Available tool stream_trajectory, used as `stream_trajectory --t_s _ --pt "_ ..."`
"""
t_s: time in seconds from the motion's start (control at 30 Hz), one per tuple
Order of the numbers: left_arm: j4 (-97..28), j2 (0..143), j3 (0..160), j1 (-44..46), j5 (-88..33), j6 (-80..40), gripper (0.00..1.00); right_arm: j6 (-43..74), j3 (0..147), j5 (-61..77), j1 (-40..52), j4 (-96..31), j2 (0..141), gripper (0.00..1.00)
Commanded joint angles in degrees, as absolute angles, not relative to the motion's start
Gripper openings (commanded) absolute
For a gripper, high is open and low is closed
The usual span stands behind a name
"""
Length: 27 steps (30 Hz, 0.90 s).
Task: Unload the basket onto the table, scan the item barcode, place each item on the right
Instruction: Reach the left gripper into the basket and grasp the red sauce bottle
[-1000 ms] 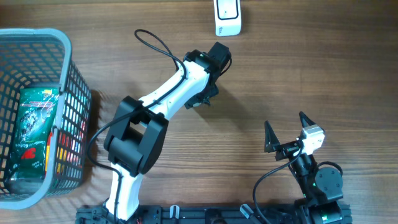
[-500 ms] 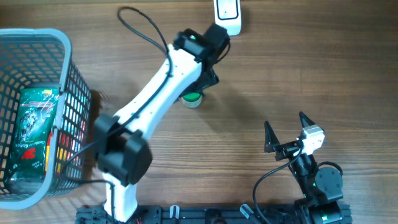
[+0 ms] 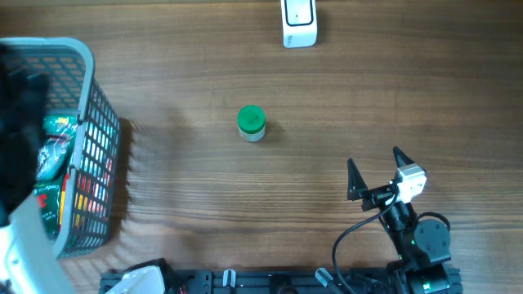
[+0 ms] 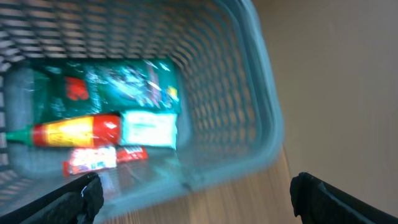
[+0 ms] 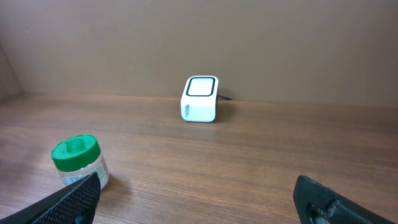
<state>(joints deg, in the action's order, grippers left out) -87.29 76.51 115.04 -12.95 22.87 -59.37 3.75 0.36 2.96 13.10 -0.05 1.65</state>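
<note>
My left gripper is about to turn and go down into the grey basket (image 4: 267, 127), with its fingers on both sides of the red sauce bottle at its green cap, because the bottle lies along the spread of the fingers.
A small jar with a green lid (image 3: 251, 122) stands upright on the wooden table, alone, below the white barcode scanner (image 3: 299, 22). In the right wrist view the jar (image 5: 78, 161) sits by the left fingertip, and the scanner (image 5: 200, 99) lies farther back. My right gripper (image 5: 198, 204) is open and empty, resting near the front right (image 3: 377, 174). My left gripper (image 4: 198, 198) is open and empty, blurred with motion, above the grey basket (image 4: 267, 127). The left arm (image 3: 18, 114) shows as a dark blur over the basket.
The basket (image 3: 84, 51) at the far left holds a green packet (image 4: 127, 87), a red sauce bottle (image 4: 74, 130), a pale box (image 4: 148, 129) and a red-and-white bar (image 4: 99, 158). A cable runs behind the scanner.
The left gripper opened and left the green-lidded jar standing on the table. The left arm then swung left over the basket. The right arm has not moved.
</note>
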Motion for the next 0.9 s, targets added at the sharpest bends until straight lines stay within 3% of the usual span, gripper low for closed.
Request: stream_trajectory --t_s 0.0,0.1,0.2,0.27,0.5,0.63,0.77,0.87 --pt "-92.12 77.82 115.37 -27.75 19.05 -65.12 1.00 3.14 0.30 3.01 13.28 0.08 1.41 1.00" --pt "-96.49 83.29 114.19 -39.66 15.73 -72.07 1.00 3.11 0.30 3.01 13.28 0.08 1.41 1.00" --pt "-96.49 87.26 109.95 -43.59 11.44 -72.12 0.99 3.11 0.30 3.01 13.28 0.08 1.41 1.00" --pt "-95.98 90.45 104.22 -44.16 10.90 -73.14 0.93 3.11 0.30 3.01 13.28 0.08 1.41 1.00" --pt "-85.21 91.79 80.16 -44.16 10.90 -86.46 0.99 3.14 0.30 3.01 13.28 0.08 1.41 1.00" --pt "-78.46 91.79 71.88 -44.16 10.92 -87.42 0.90 3.11 0.30 3.01 13.28 0.08 1.41 1.00" --pt "-68.79 91.79 62.92 -44.16 10.92 -89.23 0.91 3.11 0.30 3.01 13.28 0.08 1.41 1.00" --pt "-63.11 91.81 58.59 -44.16 10.92 -89.21 0.80 3.11 0.30 3.01 13.28 0.08 1.41 1.00"
